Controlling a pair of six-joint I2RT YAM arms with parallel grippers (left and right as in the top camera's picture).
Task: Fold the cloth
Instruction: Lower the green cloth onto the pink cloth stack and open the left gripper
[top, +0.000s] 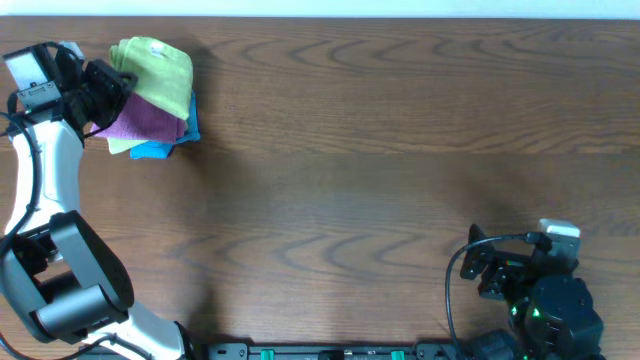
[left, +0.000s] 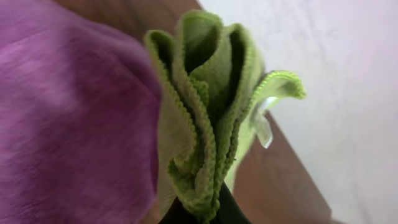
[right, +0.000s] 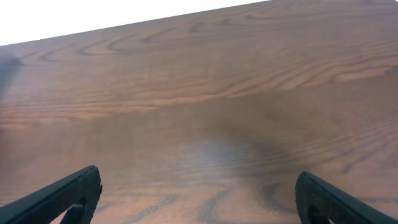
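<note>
My left gripper lowers and draws back onto the near part of the purple cloth (top: 134, 122) next. It releases the lime-green cloth's bunched edge there, since that part lies uncovered.
The lime-green cloth (top: 160, 70) lies on top of a stack at the far left of the table. My left gripper (top: 108, 82) is at the stack's left edge, shut on a bunched edge of the lime-green cloth (left: 205, 124); its jaws (left: 202, 214) pinch the folds. A small pale tag (left: 262, 127) hangs from the cloth. My right gripper (right: 199, 199) is open and empty, high over bare wood at the front right (top: 480, 265).
A purple cloth (top: 145, 120) and a teal cloth (top: 160, 148) lie under the green one; the purple cloth (left: 68, 124) fills the left of the left wrist view. The table's far edge (top: 320, 18) runs just behind the stack.
</note>
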